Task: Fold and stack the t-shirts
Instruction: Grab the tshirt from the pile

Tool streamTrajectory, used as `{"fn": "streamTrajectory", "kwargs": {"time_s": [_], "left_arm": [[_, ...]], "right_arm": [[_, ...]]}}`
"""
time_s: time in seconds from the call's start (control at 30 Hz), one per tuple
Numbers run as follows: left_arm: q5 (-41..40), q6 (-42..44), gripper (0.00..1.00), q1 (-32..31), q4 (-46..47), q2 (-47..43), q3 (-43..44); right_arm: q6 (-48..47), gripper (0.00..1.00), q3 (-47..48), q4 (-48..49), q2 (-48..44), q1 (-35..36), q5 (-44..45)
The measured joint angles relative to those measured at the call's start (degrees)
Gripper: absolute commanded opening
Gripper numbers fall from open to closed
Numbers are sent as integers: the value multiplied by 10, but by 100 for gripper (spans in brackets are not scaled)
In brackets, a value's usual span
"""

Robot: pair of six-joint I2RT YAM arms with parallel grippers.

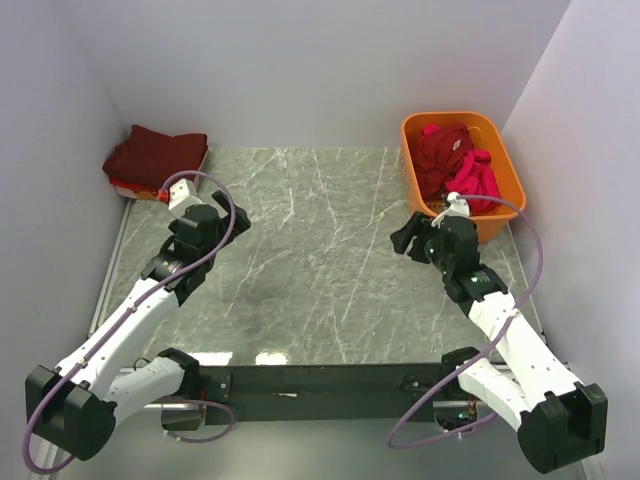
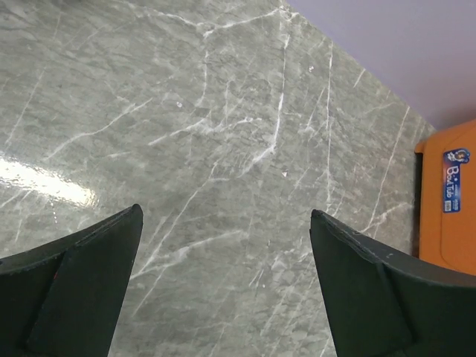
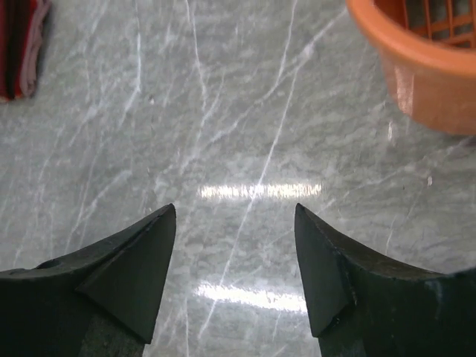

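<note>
I will next lift my right gripper outward over the rim of the orange tub. Then I will lower it onto the crumpled dark red [image 1: 440, 150] t-shirt, which lies uncovered.
A folded dark red t-shirt stack [image 1: 155, 155] lies at the table's far left corner; its edge shows in the right wrist view [image 3: 22, 44]. Crumpled dark red [image 1: 440, 150] and magenta-pink [image 1: 475, 180] t-shirts fill the orange tub [image 1: 500, 165]. My left gripper [image 1: 232, 213] is open and empty, just right of the stack, over bare marble [image 2: 227, 216]. My right gripper [image 1: 405, 238] is open and empty, just left of the tub's near corner, over bare marble [image 3: 234, 212].
The orange tub stands at the far right corner and shows in the left wrist view [image 2: 450, 201] and the right wrist view [image 3: 424, 67]. Pale walls close in the table on the left, back and right. A black rail [image 1: 320, 380] runs along the near edge.
</note>
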Motion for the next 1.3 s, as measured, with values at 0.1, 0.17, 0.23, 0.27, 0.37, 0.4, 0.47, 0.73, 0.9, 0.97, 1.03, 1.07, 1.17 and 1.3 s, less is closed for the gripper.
{"fn": "streamTrajectory", "kwargs": {"time_s": [0.1,0.17,0.23,0.27,0.37,0.4,0.47,0.73,0.9,0.97,1.03,1.07,1.17,1.3], "left_arm": [[-7,1,99,0,0,0,0],[-10,2,99,0,0,1,0],[-12,2,99,0,0,1,0],[-12,2,99,0,0,1,0],[-12,4,99,0,6,1,-2],[-12,4,99,0,7,2,-3],[-15,6,99,0,8,4,-3],[-36,12,99,0,5,5,-3],[-45,13,99,0,5,6,-3],[-50,13,99,0,5,10,-3],[-52,13,99,0,6,16,-3],[-54,13,99,0,5,20,-3],[-56,13,99,0,4,32,-3],[-59,13,99,0,3,39,-3]], "right_arm": [[-2,82,28,-12,4,0,11],[-5,84,58,-17,16,0,20],[-11,86,95,-21,34,0,32],[-12,87,114,-22,45,0,42],[-20,93,171,-26,91,-1,80],[-24,95,195,-27,114,-3,93],[-30,97,247,-30,164,-12,113],[-38,100,512,-71,422,-109,135],[-38,100,704,-121,603,-162,128],[-44,99,773,-137,671,-174,130],[-53,99,830,-154,729,-183,133],[-57,98,855,-162,757,-186,134],[-66,83,899,-179,812,-189,133],[-82,15,901,-183,842,-191,114]]}}
